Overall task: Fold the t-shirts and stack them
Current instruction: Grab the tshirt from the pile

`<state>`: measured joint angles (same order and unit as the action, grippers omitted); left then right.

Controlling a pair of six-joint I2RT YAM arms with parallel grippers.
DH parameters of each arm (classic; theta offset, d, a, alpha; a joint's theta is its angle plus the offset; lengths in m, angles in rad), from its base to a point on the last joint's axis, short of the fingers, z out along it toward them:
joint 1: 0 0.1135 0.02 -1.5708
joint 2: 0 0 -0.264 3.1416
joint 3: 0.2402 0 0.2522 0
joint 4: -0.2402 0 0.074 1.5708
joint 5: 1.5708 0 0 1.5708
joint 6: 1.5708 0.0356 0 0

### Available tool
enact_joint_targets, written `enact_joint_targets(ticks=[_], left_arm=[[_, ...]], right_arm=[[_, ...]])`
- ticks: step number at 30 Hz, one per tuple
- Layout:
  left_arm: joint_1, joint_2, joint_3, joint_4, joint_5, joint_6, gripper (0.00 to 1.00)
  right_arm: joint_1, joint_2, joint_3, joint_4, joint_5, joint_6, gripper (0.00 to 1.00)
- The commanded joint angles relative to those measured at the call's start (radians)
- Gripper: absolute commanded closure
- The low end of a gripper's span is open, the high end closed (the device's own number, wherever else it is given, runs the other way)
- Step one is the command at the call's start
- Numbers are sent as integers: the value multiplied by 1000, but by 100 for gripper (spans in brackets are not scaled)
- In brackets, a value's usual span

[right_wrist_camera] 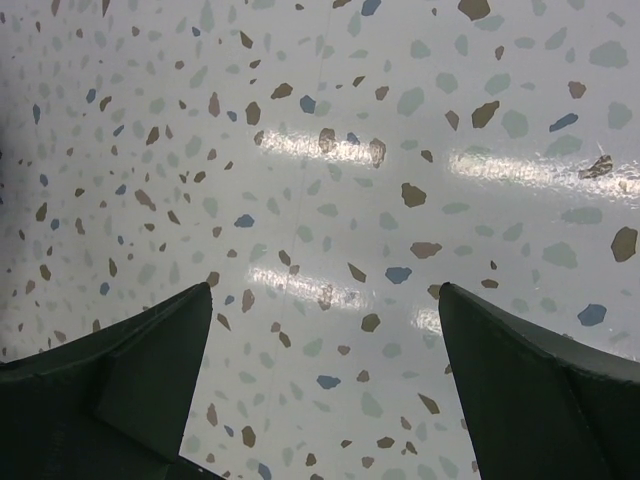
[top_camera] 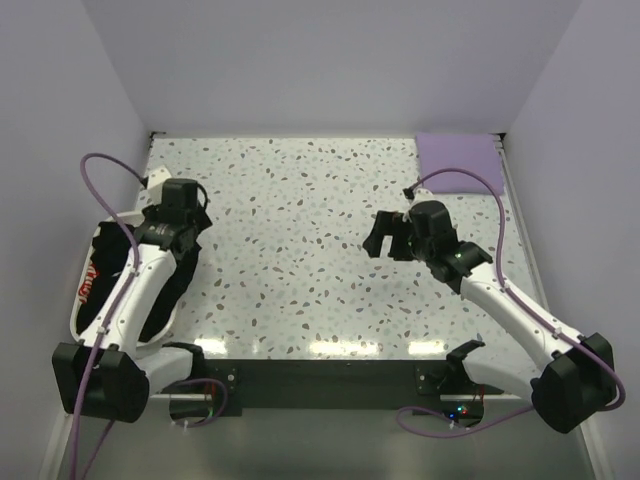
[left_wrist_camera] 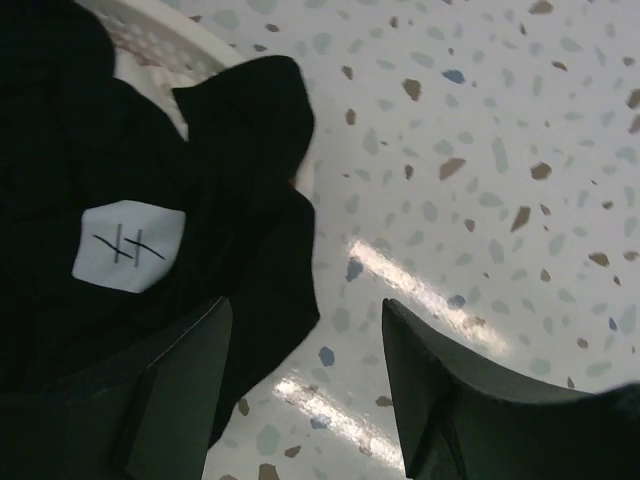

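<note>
The left gripper lowers its open fingers onto the black t-shirt's white neck label (left_wrist_camera: 130, 245) next, since the label lies below it and to its left in the wrist view.
A black t-shirt (top_camera: 160, 300) hangs over the rim of the basket at the left edge; the left wrist view shows it (left_wrist_camera: 120, 130) with a white neck label. A black t-shirt with red lettering (top_camera: 90, 280) lies beside it in the basket. A lavender t-shirt (top_camera: 457, 152) lies folded at the back right corner. My left gripper (top_camera: 185, 235) is open just above the black shirt's edge (left_wrist_camera: 305, 303), holding nothing. My right gripper (top_camera: 388, 245) is open and empty above bare table right of centre (right_wrist_camera: 325, 290).
The white slotted basket (top_camera: 72, 320) stands at the left table edge; its rim shows in the left wrist view (left_wrist_camera: 190, 40). The speckled tabletop (top_camera: 300, 220) is walled at the back and sides. A dark strip runs along the near edge between the arm bases.
</note>
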<state>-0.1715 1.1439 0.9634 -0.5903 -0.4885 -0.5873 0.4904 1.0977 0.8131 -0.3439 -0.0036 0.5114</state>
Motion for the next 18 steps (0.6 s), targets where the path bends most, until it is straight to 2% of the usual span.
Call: enact_joint_targets(ticks=[1, 3, 4, 6, 9, 15, 16, 18], left_arm=[[128, 0, -4, -43, -88, -75, 33], [176, 7, -26, -36, -84, -94, 33], [258, 7, -46, -23, -52, -97, 33], [343, 22, -66, -5, -19, -105, 33], [412, 77, -92, 38, 42, -124, 32], [446, 198, -97, 49, 148, -160, 35], [446, 194, -110, 55, 151, -161, 37], [446, 172, -124, 66, 146, -163, 48]], right_arm=[[-3, -25, 0, 13, -32, -11, 1], [-3, -27, -5, 13, -35, -13, 1], [-1, -28, -11, 13, -35, -11, 1], [-3, -27, -18, 20, -42, -10, 1], [-1, -12, -34, 28, -65, -7, 1], [-3, -7, -32, 36, -93, -8, 1], [-3, -13, -35, 36, -91, -8, 1], [-1, -19, -35, 36, -91, -10, 1]])
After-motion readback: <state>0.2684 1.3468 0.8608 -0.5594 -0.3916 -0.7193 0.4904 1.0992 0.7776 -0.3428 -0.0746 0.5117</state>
